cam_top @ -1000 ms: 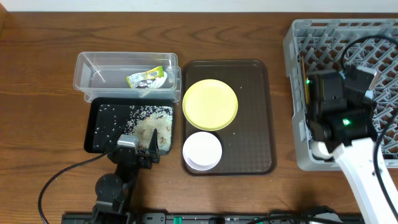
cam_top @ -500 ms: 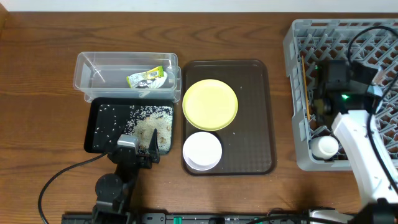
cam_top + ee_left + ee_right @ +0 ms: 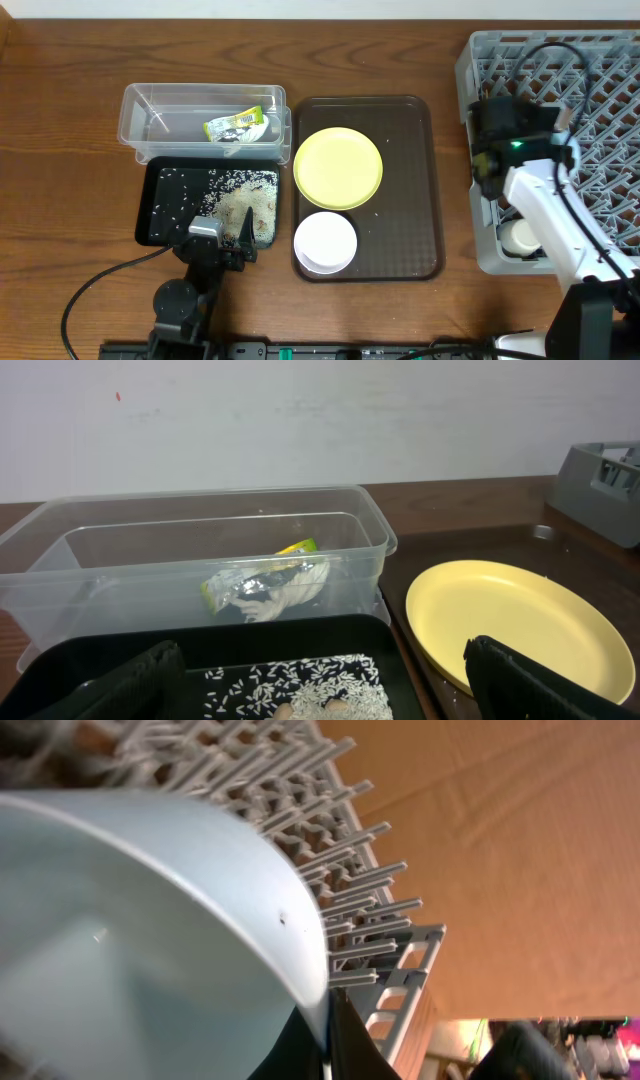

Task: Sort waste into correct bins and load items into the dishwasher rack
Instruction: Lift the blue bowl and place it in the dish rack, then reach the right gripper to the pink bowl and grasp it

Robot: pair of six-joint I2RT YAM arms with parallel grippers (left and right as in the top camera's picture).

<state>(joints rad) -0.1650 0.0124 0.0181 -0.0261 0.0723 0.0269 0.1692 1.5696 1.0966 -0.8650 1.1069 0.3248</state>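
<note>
The pegs stand just behind the light blue bowl, so my right gripper will next lower the bowl toward the rack's edge by the serving tray [image 3: 394,992] and open.
My right gripper [image 3: 325,1035] is shut on the rim of the light blue bowl [image 3: 130,950], which fills the right wrist view, with the pegs of the grey rack [image 3: 350,870] just behind it. Overhead, that gripper [image 3: 490,165] is over the rack's [image 3: 600,90] left side, and the bowl is hidden under the arm. A small white cup [image 3: 520,236] stands in the rack's front-left corner. My left gripper [image 3: 222,240] is open and empty at the near edge of the black tray [image 3: 160,205] of rice [image 3: 245,200]. The green-and-yellow wrapper [image 3: 236,126] lies in the clear tub [image 3: 140,110].
The yellow plate [image 3: 338,167] and the white bowl [image 3: 325,242] sit on the brown serving tray [image 3: 410,200] between the bins and the rack. In the left wrist view the wrapper [image 3: 265,585], the rice [image 3: 310,685] and the plate [image 3: 500,615] lie ahead of my open fingers [image 3: 540,680].
My right arm has moved from the rack's front-left corner towards the back along its left side. The white cup has come into view in that corner. The left arm has not moved.
</note>
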